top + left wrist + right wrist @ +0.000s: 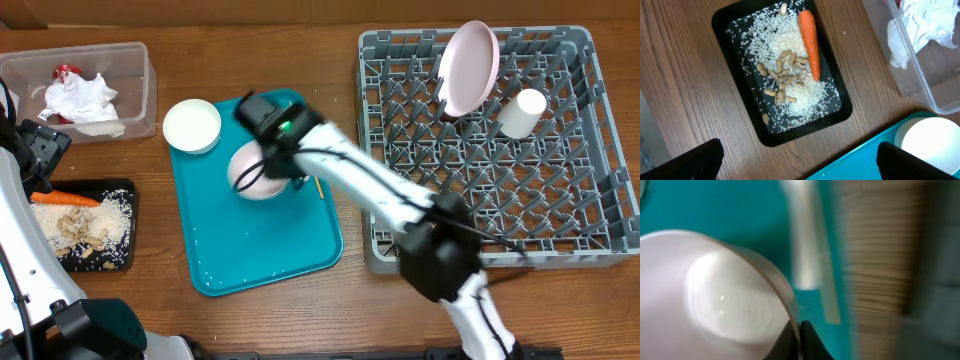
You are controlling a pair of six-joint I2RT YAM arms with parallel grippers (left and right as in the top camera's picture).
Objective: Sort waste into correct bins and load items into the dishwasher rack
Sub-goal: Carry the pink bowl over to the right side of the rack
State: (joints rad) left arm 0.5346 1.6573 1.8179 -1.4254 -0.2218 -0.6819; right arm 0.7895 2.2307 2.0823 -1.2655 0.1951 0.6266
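My right gripper needs to lift, go right in the overhead view to the dishwasher rack and lower onto empty pegs by the white cup.
My right gripper [800, 335] is shut on the rim of a small pink bowl [255, 172] [715, 295] that it holds tilted above the teal serving tray [260, 250]. A blurred white fork [802, 240] and a thin wooden stick [318, 187] lie beside it. A white bowl [192, 126] stands at the tray's far left corner. My left gripper [800, 160] hangs open over the table beside the black tray [775, 140], which holds a carrot [809, 42], rice [790, 40] and beige scraps [785, 75]. In the grey rack [370, 150] stand a pink plate [468, 68] and a white cup [523, 112].
The clear tub [150, 90] at the back left holds a crumpled napkin [85, 98] and a red-and-white wrapper [68, 72]. My right arm stretches across from the rack's front left corner to the teal tray.
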